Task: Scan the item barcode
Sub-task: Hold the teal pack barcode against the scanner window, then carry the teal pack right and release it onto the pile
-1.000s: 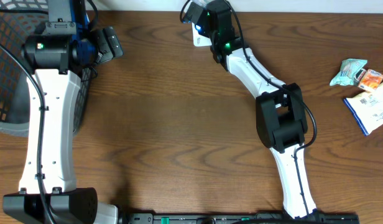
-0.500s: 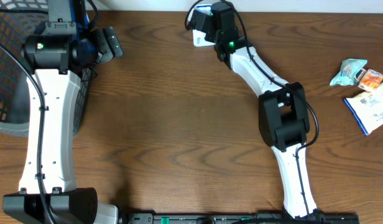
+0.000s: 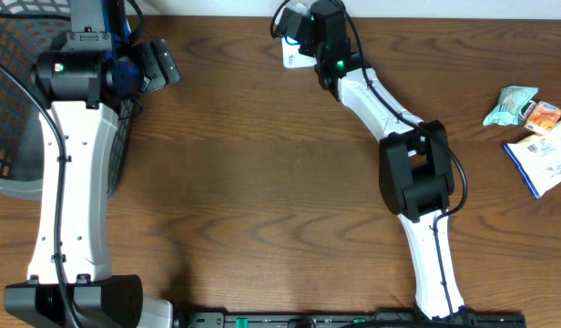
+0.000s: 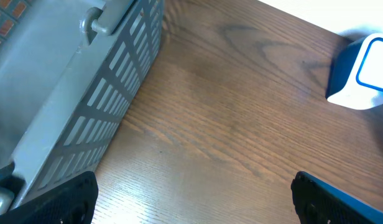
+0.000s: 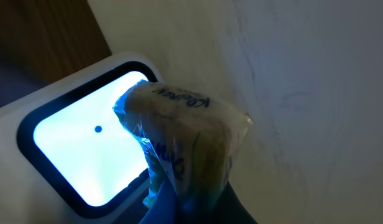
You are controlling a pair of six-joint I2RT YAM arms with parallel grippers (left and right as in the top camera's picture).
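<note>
I should next move my right gripper to the right in the overhead view and let go of the item on the wrapped snack packs, because the other items are gathered there.
My right gripper [image 5: 193, 210] is shut on the item [image 5: 182, 134], a small white-and-teal Kleenex tissue pack with blue print. The pack is held close against the glowing window of the barcode scanner [image 5: 79, 149], covering the window's right side. From overhead the right gripper [image 3: 308, 23] hovers at the table's far edge over the white scanner [image 3: 289, 57], and the item is hidden beneath it. My left gripper [image 4: 194, 208] is open and holds nothing, high over bare wood beside the basket. Its view shows the scanner [image 4: 360, 71] at the far right.
A dark mesh basket [image 3: 7, 91] stands at the far left, its grey wall [image 4: 86, 118] close to my left fingers. Several wrapped snack packs [image 3: 526, 123] lie at the table's right edge. A pale wall fills the background of the right wrist view.
The right gripper with the item shifted slightly right and toward the far edge over the scanner, then settled. The left arm has not moved.
</note>
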